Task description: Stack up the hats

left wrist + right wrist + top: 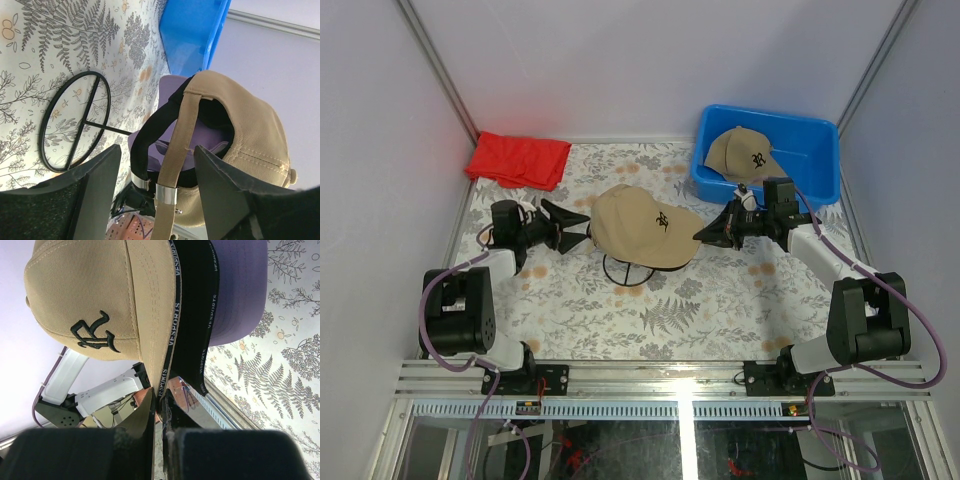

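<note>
My right gripper stays at the tan brim's edge (699, 237) (159, 391) and opens next, since the tan cap already sits over the black and purple caps.
A tan cap (645, 225) sits on top of a stack on the black wire stand (625, 272) at the table's middle. In the right wrist view the tan cap (90, 300) lies over the black cap's brim (197, 315) and the purple cap's brim (237, 290). My right gripper (705, 232) is shut on the tan brim's edge (161, 395). My left gripper (575, 228) is open left of the stack, its jaws either side of the tan back strap (177, 150) without touching it. A second tan cap (740, 152) lies in the blue bin (820, 165).
A red folded cloth (518, 160) lies at the back left. The blue bin stands at the back right, close behind my right arm. The stand's round base ring (75, 122) rests on the floral tablecloth under the stack.
</note>
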You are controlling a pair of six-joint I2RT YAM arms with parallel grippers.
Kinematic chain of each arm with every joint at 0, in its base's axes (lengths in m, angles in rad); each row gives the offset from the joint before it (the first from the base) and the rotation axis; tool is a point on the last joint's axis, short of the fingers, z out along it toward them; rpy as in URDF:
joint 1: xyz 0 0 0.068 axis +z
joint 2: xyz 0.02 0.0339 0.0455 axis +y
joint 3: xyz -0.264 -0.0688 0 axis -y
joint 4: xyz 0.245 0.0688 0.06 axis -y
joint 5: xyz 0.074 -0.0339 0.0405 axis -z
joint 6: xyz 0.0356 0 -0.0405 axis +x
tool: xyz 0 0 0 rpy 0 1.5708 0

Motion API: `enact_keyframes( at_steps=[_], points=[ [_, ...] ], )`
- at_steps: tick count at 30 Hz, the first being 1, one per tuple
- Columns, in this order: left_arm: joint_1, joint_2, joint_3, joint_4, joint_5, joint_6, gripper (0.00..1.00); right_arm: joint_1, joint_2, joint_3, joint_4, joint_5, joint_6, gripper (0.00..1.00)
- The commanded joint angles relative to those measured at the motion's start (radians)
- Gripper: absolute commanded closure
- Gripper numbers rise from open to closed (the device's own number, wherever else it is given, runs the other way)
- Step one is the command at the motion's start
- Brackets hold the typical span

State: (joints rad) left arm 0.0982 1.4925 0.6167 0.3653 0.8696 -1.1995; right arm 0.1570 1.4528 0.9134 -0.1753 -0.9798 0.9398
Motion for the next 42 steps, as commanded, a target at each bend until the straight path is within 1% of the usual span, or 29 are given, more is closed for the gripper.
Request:
enact_keyframes(
  at_steps=[1, 8, 15, 18, 20, 28, 30, 32, 37, 42],
  points=[
    [-0.001, -0.009, 0.031, 0.041, 0.03, 0.015, 0.39, 0.002, 0.001, 0.022, -0.065, 0.039, -0.013, 1.0],
    [-0.057, 0.012, 0.049, 0.022, 0.009, 0.032, 0.34, 0.002, 0.001, 0.02, -0.063, 0.041, -0.012, 1.0],
    [-0.118, 0.072, 0.094, -0.013, -0.029, 0.057, 0.34, 0.002, -0.007, 0.002, -0.046, 0.039, -0.004, 1.0],
    [-0.128, 0.091, 0.109, -0.048, -0.041, 0.083, 0.39, 0.002, -0.011, -0.004, -0.039, 0.038, -0.001, 1.0],
    [-0.133, 0.107, 0.114, -0.059, -0.046, 0.095, 0.45, 0.003, -0.011, -0.01, -0.033, 0.036, 0.002, 1.0],
    [-0.142, 0.149, 0.093, -0.092, -0.061, 0.148, 0.78, 0.003, 0.0, -0.032, -0.007, 0.035, 0.004, 1.0],
    [-0.142, 0.162, 0.084, -0.104, -0.064, 0.163, 0.83, 0.0, 0.01, -0.053, 0.011, 0.036, 0.004, 1.0],
    [-0.142, 0.173, 0.076, -0.107, -0.066, 0.174, 0.85, 0.001, 0.025, -0.074, 0.025, 0.04, 0.0, 1.0],
    [-0.142, 0.196, 0.072, -0.133, -0.071, 0.208, 0.87, -0.012, 0.046, -0.107, 0.038, 0.043, -0.023, 1.0],
    [-0.141, 0.214, 0.068, -0.16, -0.079, 0.237, 0.87, -0.039, 0.059, -0.103, 0.0, 0.051, -0.079, 1.0]
  ],
)
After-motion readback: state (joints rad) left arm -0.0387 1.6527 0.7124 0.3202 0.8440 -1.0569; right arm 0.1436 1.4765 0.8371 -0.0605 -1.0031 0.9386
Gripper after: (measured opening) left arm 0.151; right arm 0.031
